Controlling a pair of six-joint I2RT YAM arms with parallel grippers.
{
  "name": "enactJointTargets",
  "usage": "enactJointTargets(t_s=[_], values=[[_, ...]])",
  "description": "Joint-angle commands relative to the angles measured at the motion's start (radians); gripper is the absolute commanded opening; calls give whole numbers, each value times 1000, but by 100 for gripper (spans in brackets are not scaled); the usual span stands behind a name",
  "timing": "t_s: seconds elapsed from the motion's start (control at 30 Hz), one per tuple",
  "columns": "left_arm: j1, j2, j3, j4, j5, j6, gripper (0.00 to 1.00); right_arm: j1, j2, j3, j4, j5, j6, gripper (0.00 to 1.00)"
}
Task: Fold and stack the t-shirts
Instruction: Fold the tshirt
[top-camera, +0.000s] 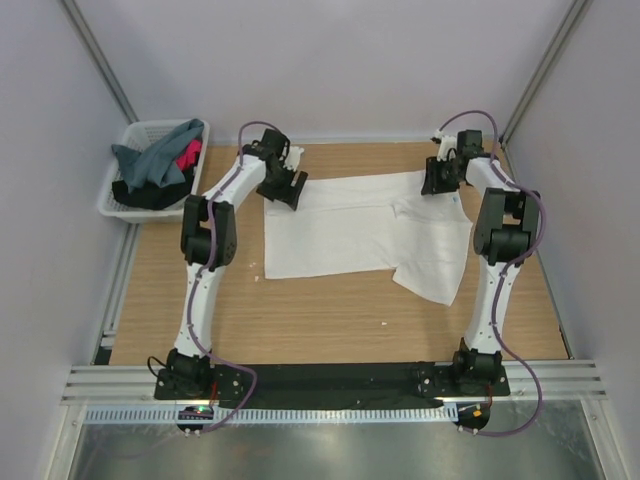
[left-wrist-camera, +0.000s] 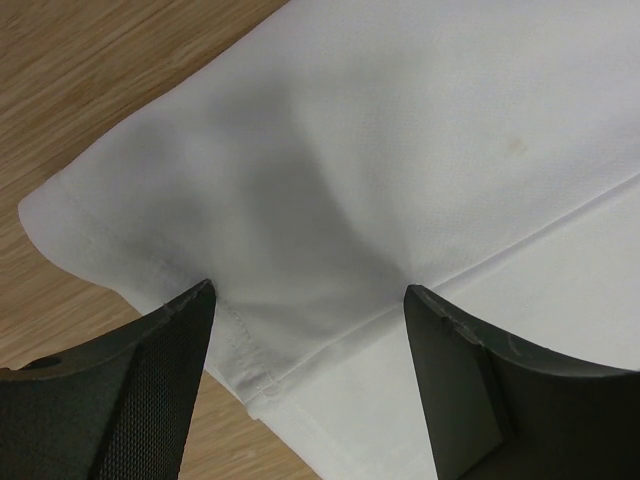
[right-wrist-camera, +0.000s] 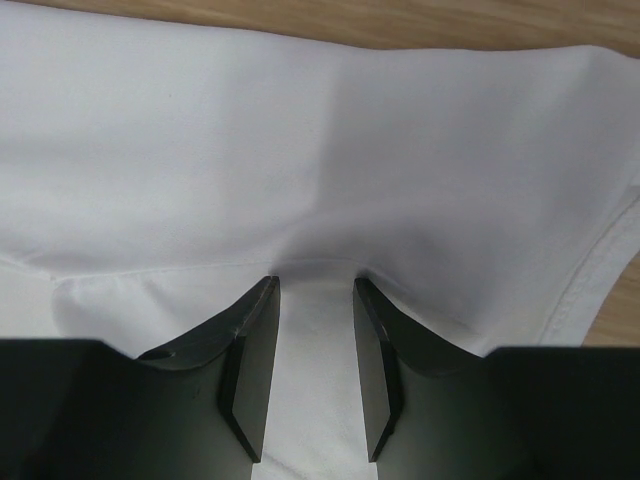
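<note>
My right gripper will next lift off the shirt's far edge and move back toward my base, down onto the outer edge of the sleeve (top-camera: 443, 268), which sticks out from the shirt.
A plain white t-shirt (top-camera: 360, 230) lies spread on the wooden table, with one sleeve sticking out at the near right. My left gripper (top-camera: 285, 188) is at its far left corner. In the left wrist view this gripper (left-wrist-camera: 307, 292) is wide open, its tips pressing on the white cloth (left-wrist-camera: 400, 130) by a stitched hem. My right gripper (top-camera: 440, 180) is at the shirt's far right edge. In the right wrist view it (right-wrist-camera: 315, 283) is open by a narrow gap, tips down on the cloth (right-wrist-camera: 300, 150), which wrinkles at them.
A white lattice basket (top-camera: 115, 205) stands at the far left beside the table. It holds a grey-teal shirt (top-camera: 160, 155), a pink-red one (top-camera: 188, 155) and a black one (top-camera: 150, 195). Bare wood (top-camera: 330, 310) lies in front of the white shirt.
</note>
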Motion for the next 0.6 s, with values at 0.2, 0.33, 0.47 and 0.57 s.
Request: enactJointTargets(t_s=[0.2, 0.33, 0.47, 0.57], values=[[13, -221, 50, 30, -48, 0, 91, 21, -243, -30, -5, 76, -104, 42], [1, -469, -156, 91, -2, 35, 100, 21, -457, -210, -34, 62, -210, 43], [-19, -646, -376, 50, -4, 37, 100, 21, -640, -425, -83, 59, -323, 44], [-48, -784, -542, 59, 10, 28, 100, 21, -813, -634, -94, 32, -400, 44]])
